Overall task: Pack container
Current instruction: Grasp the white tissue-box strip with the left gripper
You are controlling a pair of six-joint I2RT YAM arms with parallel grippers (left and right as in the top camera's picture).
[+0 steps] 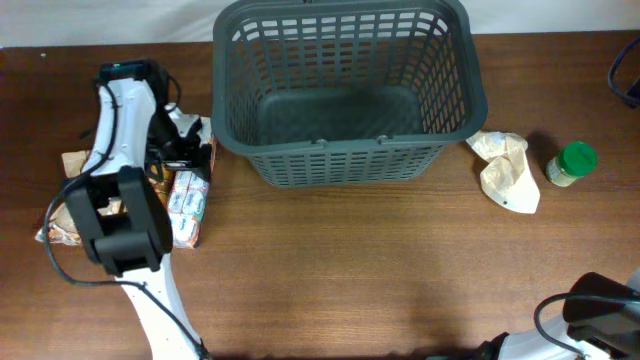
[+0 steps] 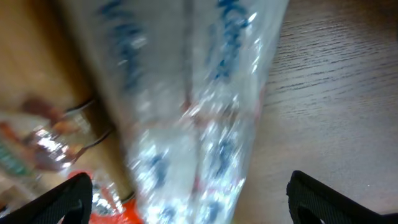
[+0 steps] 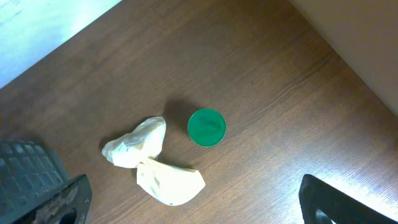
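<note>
My left gripper should next move down onto the clear plastic packet with blue print (image 1: 190,190) (image 2: 186,106) close below it, because its open fingers are already on both sides of the packet's width.
The large dark grey slotted basket (image 1: 345,165) stands at the back middle of the table, and nothing shows inside it. Its corner shows in the right wrist view (image 3: 25,177). My left gripper (image 2: 186,202) is open and close above a clear plastic packet with blue print (image 2: 186,106), blurred, its fingers on either side of it. In the overhead view the left arm hangs over the snack packets (image 1: 188,205) left of the basket. My right gripper (image 3: 199,205) is open and empty, high above the table at the front right.
One cream pouch, pinched in the middle (image 1: 508,172) (image 3: 155,165), and a green-lidded jar (image 1: 572,163) (image 3: 206,127) lie right of the basket. More wrapped snacks (image 1: 70,165) lie at the far left, under the left arm. An orange wrapper (image 2: 112,211) shows by the left finger.
</note>
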